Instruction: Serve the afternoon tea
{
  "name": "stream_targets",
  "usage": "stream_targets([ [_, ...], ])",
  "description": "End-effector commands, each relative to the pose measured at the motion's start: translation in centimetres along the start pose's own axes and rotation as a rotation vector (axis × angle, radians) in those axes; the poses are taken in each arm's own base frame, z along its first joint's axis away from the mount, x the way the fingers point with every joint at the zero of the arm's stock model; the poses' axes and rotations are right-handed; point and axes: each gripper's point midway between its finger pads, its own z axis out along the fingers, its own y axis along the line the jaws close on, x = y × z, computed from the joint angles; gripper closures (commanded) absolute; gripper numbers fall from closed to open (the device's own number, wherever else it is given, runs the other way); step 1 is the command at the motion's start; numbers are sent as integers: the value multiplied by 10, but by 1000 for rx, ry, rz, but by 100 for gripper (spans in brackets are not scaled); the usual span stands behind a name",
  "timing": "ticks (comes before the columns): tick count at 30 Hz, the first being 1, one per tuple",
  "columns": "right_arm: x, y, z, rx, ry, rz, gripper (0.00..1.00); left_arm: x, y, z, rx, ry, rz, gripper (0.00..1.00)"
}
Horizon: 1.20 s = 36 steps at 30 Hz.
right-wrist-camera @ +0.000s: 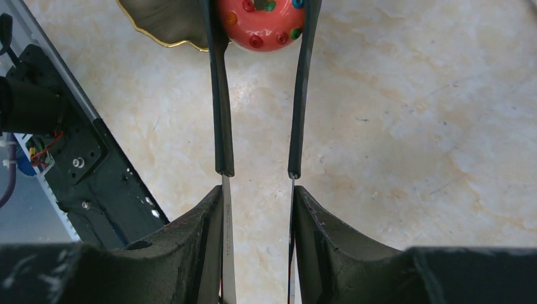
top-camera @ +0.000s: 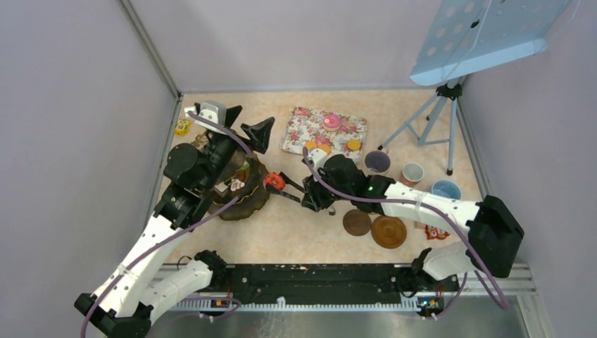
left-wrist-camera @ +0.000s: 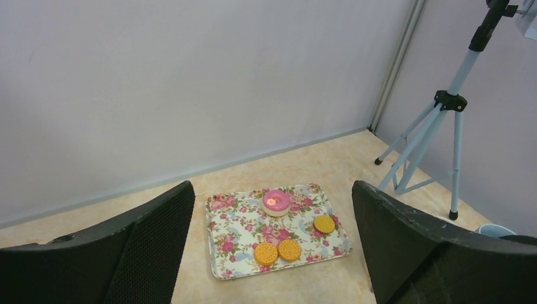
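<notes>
My right gripper will next carry the pinched donut left in the top view and release it on the stand's near side, as it hangs beside the stand's rim.
My right gripper [top-camera: 315, 195] [right-wrist-camera: 258, 244] is shut on the black tongs [top-camera: 292, 186] [right-wrist-camera: 222, 101]. The tong tips pinch a red sprinkled toy donut [top-camera: 273, 181] [right-wrist-camera: 266, 25] beside the brown gold-rimmed stand [top-camera: 248, 202] [right-wrist-camera: 161, 22]. My left gripper [top-camera: 246, 125] [left-wrist-camera: 272, 250] is open and empty, raised above that stand and facing the rose tray [top-camera: 303, 127] [left-wrist-camera: 221, 250]. The tray holds a pink donut [top-camera: 331, 121] [left-wrist-camera: 276, 202] and three orange biscuits [top-camera: 354, 144] [left-wrist-camera: 265, 254]. A lilac mug [top-camera: 376, 161], a white cup [top-camera: 412, 172] and a light-blue mug [top-camera: 445, 189] stand to the right.
Two brown coasters [top-camera: 357, 222] [top-camera: 388, 232] lie in front of the right arm. A small cake [top-camera: 236, 185] sits on the stand. A tripod [top-camera: 436, 120] [left-wrist-camera: 437, 126] stands at the back right. A yellow toy [top-camera: 182, 127] lies by the left wall. A black rail [right-wrist-camera: 82, 164] runs along the near edge.
</notes>
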Motion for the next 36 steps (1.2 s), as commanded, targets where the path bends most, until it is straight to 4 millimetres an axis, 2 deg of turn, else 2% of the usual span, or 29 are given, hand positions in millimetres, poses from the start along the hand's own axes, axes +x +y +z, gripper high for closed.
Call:
stream_targets([
  [1, -33, 30, 13, -75, -88, -12, 77, -5, 0, 3, -1, -26, 11, 1],
  [8, -31, 61, 38, -143, -57, -47, 78, -8, 1, 1, -4, -33, 11, 1],
  [18, -37, 95, 78, -223, -44, -82, 76, -13, 0, -2, 0, -47, 8, 1],
  [19, -42, 99, 82, -236, -63, -79, 75, -13, 0, -2, 0, -47, 9, 1],
  [23, -40, 107, 102, -269, -48, -70, 74, -13, 0, -2, -2, -46, 9, 1],
  [27, -37, 113, 111, -291, -42, -67, 68, -13, 0, -2, 1, -46, 10, 1],
  [36, -29, 108, 118, -274, -29, -68, 55, -15, -1, -3, 3, -51, 8, 1],
])
